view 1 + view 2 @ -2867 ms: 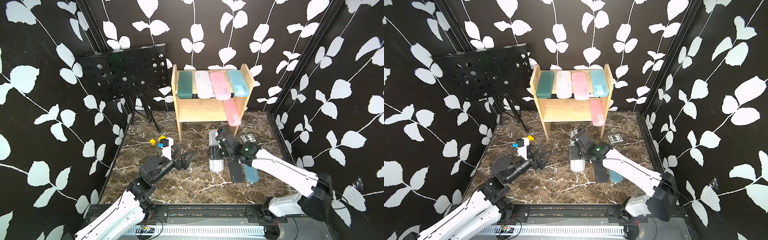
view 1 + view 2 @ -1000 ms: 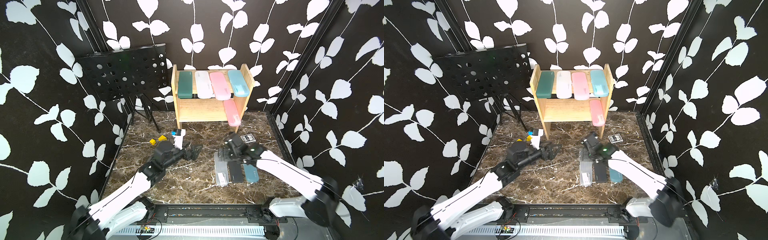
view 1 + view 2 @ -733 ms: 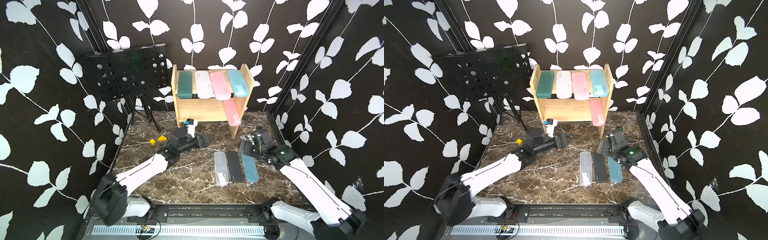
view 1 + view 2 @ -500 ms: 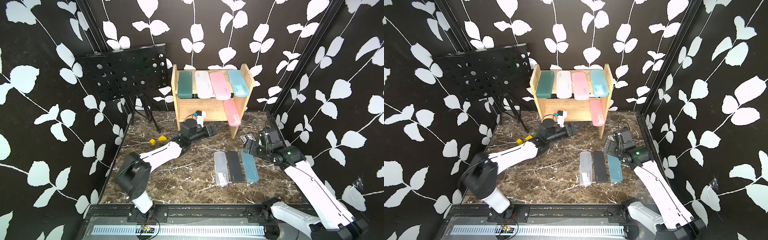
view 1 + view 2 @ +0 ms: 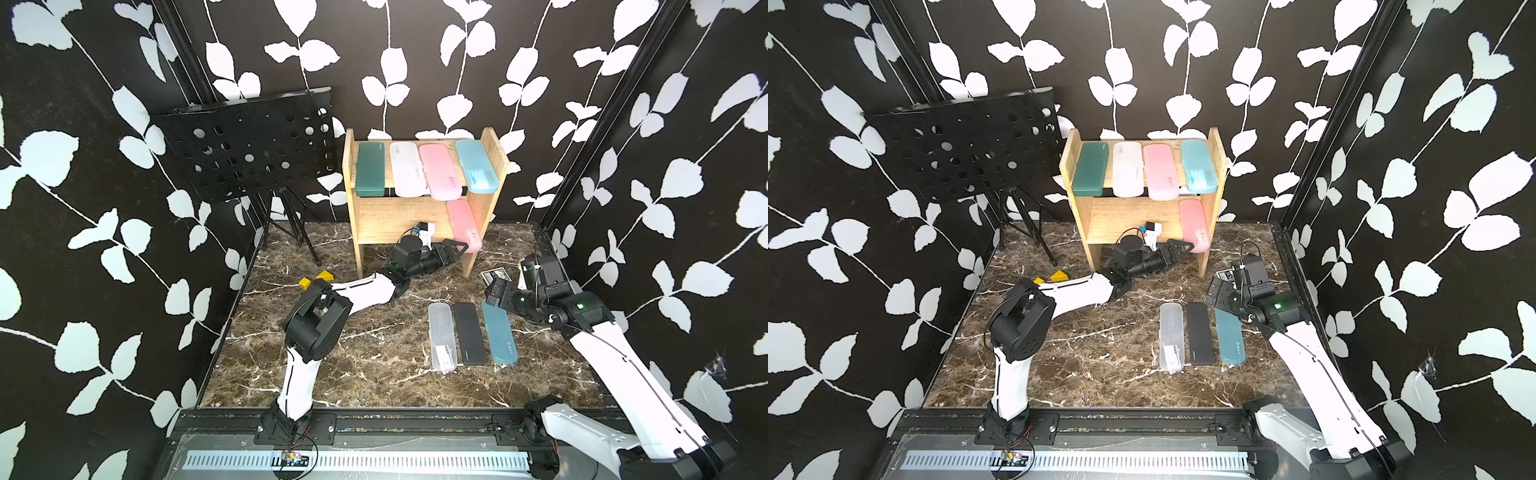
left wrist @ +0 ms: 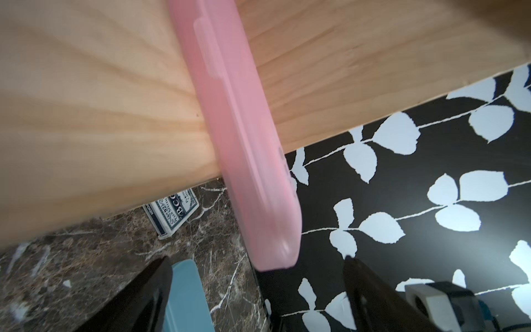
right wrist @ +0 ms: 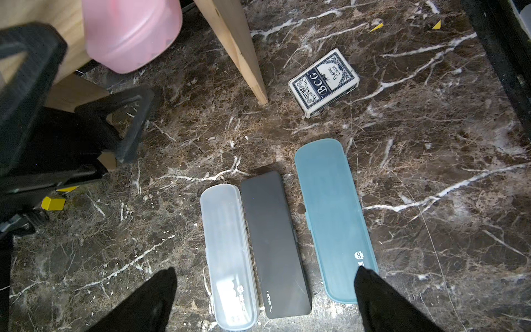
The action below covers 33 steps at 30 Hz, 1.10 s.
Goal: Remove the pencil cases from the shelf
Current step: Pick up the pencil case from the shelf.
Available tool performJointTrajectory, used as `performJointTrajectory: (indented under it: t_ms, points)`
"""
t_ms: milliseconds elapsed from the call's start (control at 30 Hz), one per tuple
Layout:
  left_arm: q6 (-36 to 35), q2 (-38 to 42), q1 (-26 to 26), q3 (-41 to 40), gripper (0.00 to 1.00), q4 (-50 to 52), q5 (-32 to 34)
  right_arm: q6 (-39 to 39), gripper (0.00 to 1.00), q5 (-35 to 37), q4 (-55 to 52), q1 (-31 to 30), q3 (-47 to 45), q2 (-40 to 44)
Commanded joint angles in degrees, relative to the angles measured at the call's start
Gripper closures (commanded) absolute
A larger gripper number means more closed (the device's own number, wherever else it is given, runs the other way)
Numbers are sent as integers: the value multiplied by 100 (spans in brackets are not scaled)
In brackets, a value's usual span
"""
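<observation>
The lower pink case's front end sticks out past the board with space under it, so my left gripper will next move outward until its open fingers are above and below that end.
The pine shelf holds dark green, frosted clear, pink and light blue pencil cases on top. A second pink case lies on the lower tier, its front end overhanging. My left gripper is open at that end; in the left wrist view the pink case ends just ahead of the open left gripper, untouched. On the floor lie frosted clear, black and teal cases. My right gripper hangs open above them, empty.
A black perforated music stand on tripod legs stands left of the shelf. A card box lies by the shelf's right leg, near the right arm. Small yellow blocks sit on the marble floor beside the left arm.
The left arm has stretched from the floor's middle up to the lower pink case. The right arm laid the frosted case beside the black one and pulled back to the right.
</observation>
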<state>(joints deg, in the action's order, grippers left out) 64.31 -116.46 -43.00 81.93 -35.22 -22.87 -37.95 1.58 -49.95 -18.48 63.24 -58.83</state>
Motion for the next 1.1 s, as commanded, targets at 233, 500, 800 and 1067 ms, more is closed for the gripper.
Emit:
performJointTrajectory:
  t_ms: [233,500,800,1067]
  points:
    - [170,-311,-16,696,21,-164,199,67,1,-128,124,103,47,-109]
    - [95,-456,-55,1018,33,217,75,116,0,-174,64,152,150,-155]
    - [152,-474,-75,1034,63,185,82,148,1,-180,2,175,172,-120]
    - [171,-491,-92,1027,100,181,44,205,1,-179,-93,187,305,-128]
